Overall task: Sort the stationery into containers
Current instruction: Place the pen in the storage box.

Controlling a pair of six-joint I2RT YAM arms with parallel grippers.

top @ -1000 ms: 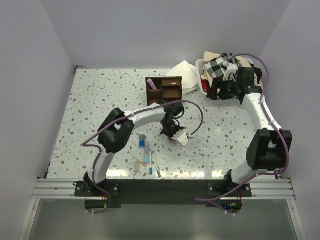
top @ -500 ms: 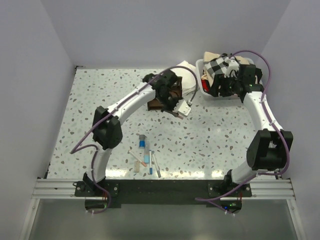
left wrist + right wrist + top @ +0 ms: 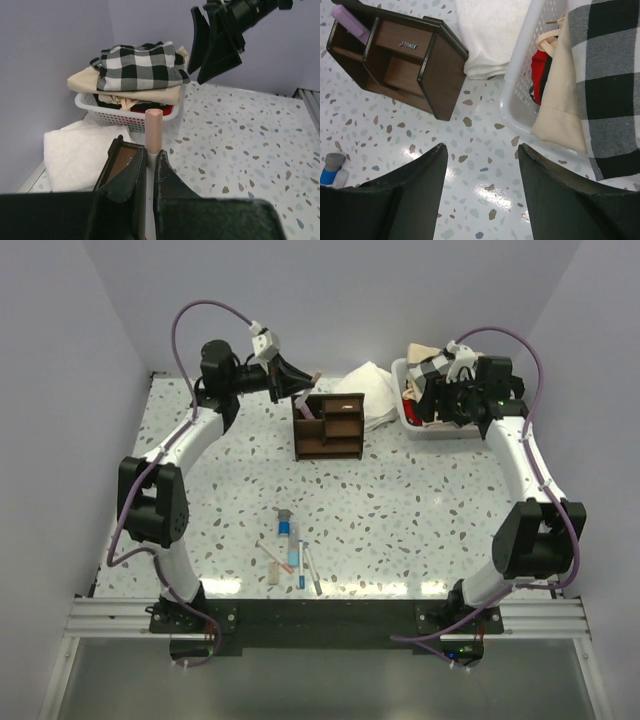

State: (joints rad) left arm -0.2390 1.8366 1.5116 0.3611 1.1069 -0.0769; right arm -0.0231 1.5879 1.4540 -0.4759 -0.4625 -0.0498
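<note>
My left gripper moves over the organizer's end section next, then brings the white pen down into the section.
My left gripper [image 3: 304, 383] is shut on a white pen with a pinkish-beige cap [image 3: 153, 130]. It holds the pen above the back left corner of the dark brown organizer [image 3: 330, 427], whose rim shows just left of my fingers [image 3: 121, 161]. A purple marker [image 3: 349, 21] lies in the organizer's [image 3: 405, 55] end compartment. Several pens and a stubby beige piece [image 3: 274, 571] lie together on the table near the front [image 3: 292, 550]. My right gripper [image 3: 482, 147] is open and empty, up over the table beside the white bin [image 3: 430, 405].
The white bin [image 3: 520, 95] with checkered cloth [image 3: 140, 67] stands at the back right. A folded white cloth [image 3: 370, 390] lies between the bin and the organizer. A blue-capped piece [image 3: 329, 170] shows at the right wrist view's left edge.
My left arm has swung from mid-table to the back left, carrying the pen to above the organizer's left corner. My right gripper has shifted only slightly by the bin.
</note>
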